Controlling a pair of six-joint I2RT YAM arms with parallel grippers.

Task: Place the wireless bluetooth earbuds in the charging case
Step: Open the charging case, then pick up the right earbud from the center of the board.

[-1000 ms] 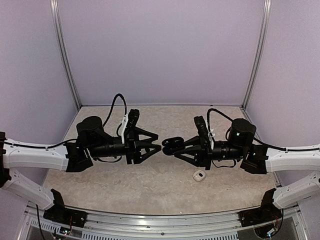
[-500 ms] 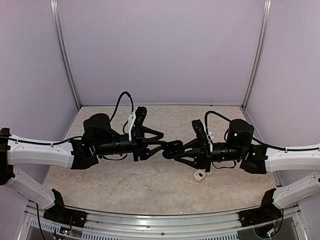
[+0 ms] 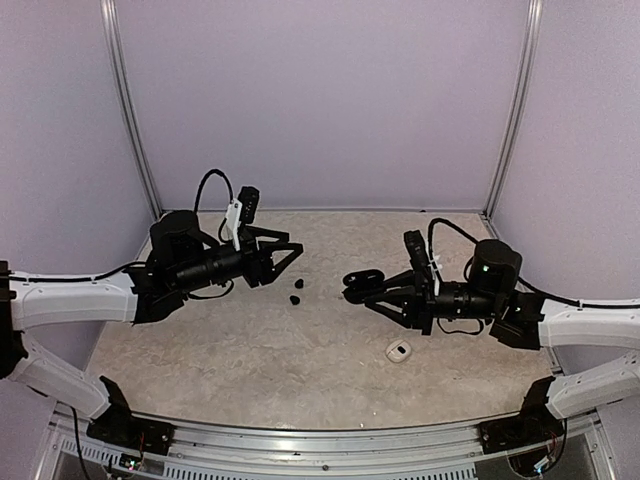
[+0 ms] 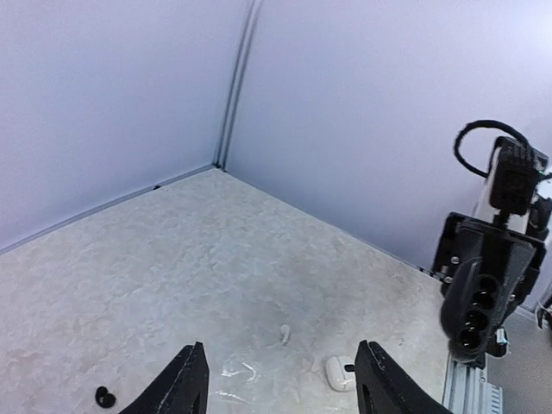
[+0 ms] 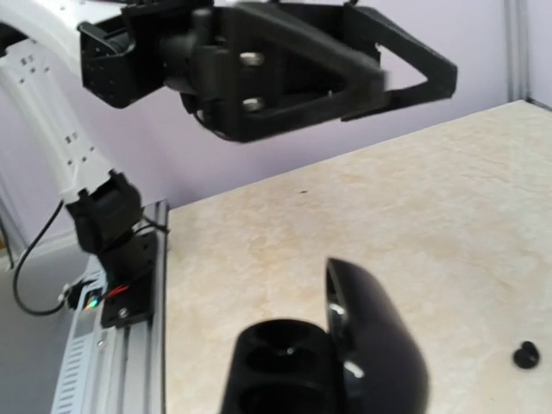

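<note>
The farther black earbud lies on the table below the open fingers, so the robot's left gripper will go down next and tilt its fingers down onto it.
Two tiny black earbuds lie close together on the table, left of centre. One earbud shows at the lower left of the left wrist view and one at the right edge of the right wrist view. My right gripper is shut on the black charging case and holds it above the table with its lid open. Its two empty sockets and its lid show in the right wrist view. My left gripper is open and empty, just up and left of the earbuds.
A small white case lies on the table below my right gripper. A white earbud lies near it. Lilac walls close the table at the back and both sides. A metal rail runs along the front edge.
My left gripper met the case half a second ago, then drew back to the left and away. The two black earbuds now show on the table. My right gripper shifted slightly right with the case.
</note>
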